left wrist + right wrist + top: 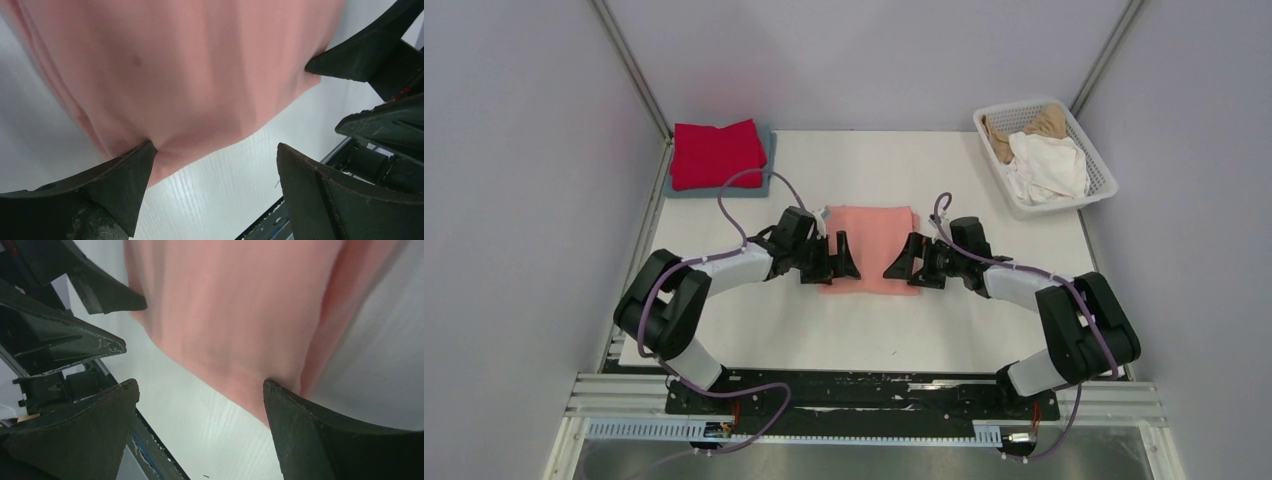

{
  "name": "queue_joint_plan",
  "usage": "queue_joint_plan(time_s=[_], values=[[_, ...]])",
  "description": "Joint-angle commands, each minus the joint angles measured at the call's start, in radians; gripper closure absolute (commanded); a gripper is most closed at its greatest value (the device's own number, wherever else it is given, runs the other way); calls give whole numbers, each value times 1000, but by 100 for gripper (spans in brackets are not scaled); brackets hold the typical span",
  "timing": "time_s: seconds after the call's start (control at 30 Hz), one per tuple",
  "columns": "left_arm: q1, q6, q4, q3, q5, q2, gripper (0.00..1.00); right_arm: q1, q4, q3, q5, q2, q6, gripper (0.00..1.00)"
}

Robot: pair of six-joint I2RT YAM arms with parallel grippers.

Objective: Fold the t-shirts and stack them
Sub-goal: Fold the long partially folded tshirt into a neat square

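My left gripper moves outward next and closes on the side edge of the salmon-pink t-shirt nearest the red t-shirt, since the salmon-pink t-shirt (pixel 870 243) already lies folded into a rectangle.
The salmon-pink t-shirt (pixel 870 243) lies folded into a rectangle at the middle of the table. It fills the upper part of the left wrist view (pixel 180 75) and of the right wrist view (pixel 235 315). My left gripper (pixel 835 260) is open at its near left edge, one fingertip (pixel 142 155) touching the cloth. My right gripper (pixel 904 262) is open at its near right edge, one fingertip (pixel 272 390) pressing the cloth. Both hold nothing. A folded bright red t-shirt (pixel 716 152) lies on a folded grey-blue one (pixel 768 163) at the back left.
A white lattice basket (pixel 1100 178) at the back right holds a white shirt (pixel 1049 165) and a tan shirt (pixel 1024 127). Grey walls close in both sides and the back. The black base rail (pixel 864 390) runs along the table's near edge.
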Motion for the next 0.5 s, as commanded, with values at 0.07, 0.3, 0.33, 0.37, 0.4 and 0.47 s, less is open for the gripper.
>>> queue_joint_plan(time_s=[0.07, 0.3, 0.33, 0.37, 0.4, 0.47], values=[[5, -14, -3, -45, -100, 7, 0, -35, -14, -27, 161, 23, -15, 0], [5, 11, -75, -36, -149, -64, 0, -40, -82, -14, 204, -40, -55, 0], [5, 21, -75, -38, -154, -87, 0, -40, -96, -1, 208, -70, -64, 0], [5, 26, -74, -39, -160, -135, 0, -41, -123, 10, 209, -100, -73, 0], [5, 34, -74, -40, -182, -158, 0, -40, -143, 23, 210, -135, -83, 0], [5, 32, -74, -39, -256, -215, 0, -40, -162, 38, 217, -214, -91, 0]])
